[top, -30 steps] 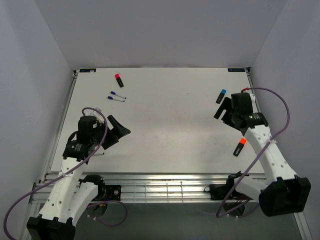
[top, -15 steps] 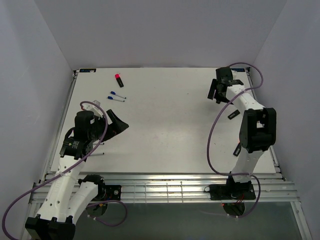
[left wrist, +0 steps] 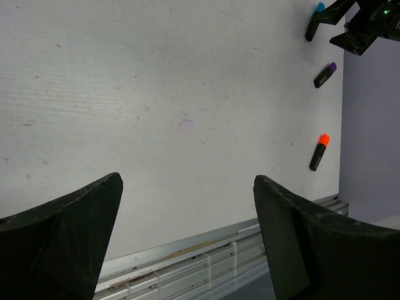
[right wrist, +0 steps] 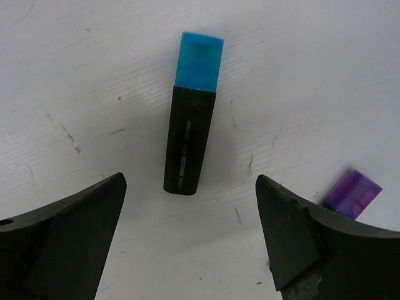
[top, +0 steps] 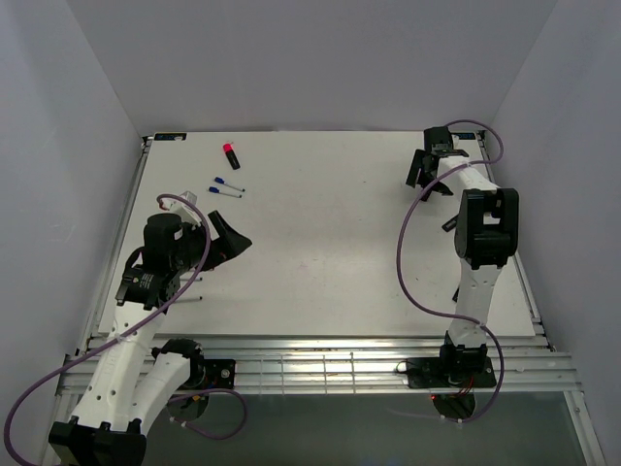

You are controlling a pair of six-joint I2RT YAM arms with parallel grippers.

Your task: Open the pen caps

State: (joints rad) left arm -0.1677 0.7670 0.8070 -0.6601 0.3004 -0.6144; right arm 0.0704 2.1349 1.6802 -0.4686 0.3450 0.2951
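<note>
The left gripper moves to the right in the top view and closes on the cyan cap [left wrist: 320, 7] next, as my right gripper straddles the marker's black end.
My right gripper [top: 424, 179] is open at the far right of the table. In the right wrist view its jaws [right wrist: 189, 181] straddle the rear end of a stubby black marker [right wrist: 189, 140] with a cyan cap [right wrist: 200, 60], without touching it. A purple cap [right wrist: 353, 194] lies just to the right of the right finger [right wrist: 300, 237]. My left gripper [top: 238, 248] is open and empty at the left. Its wrist view shows the cyan cap [left wrist: 320, 7], a purple cap [left wrist: 333, 65] and an orange cap [left wrist: 324, 139] on black markers along the right side.
A pink-capped black marker [top: 230, 153] and two thin white pens with blue caps [top: 229, 184] [top: 224, 192] lie at the back left. The table's metal front rail [left wrist: 187, 247] runs below the left gripper. Grey walls stand close on both sides.
My right arm has swung from the middle right to the far right corner and now sits over the cyan-capped marker. My left gripper shifted slightly and stays open.
</note>
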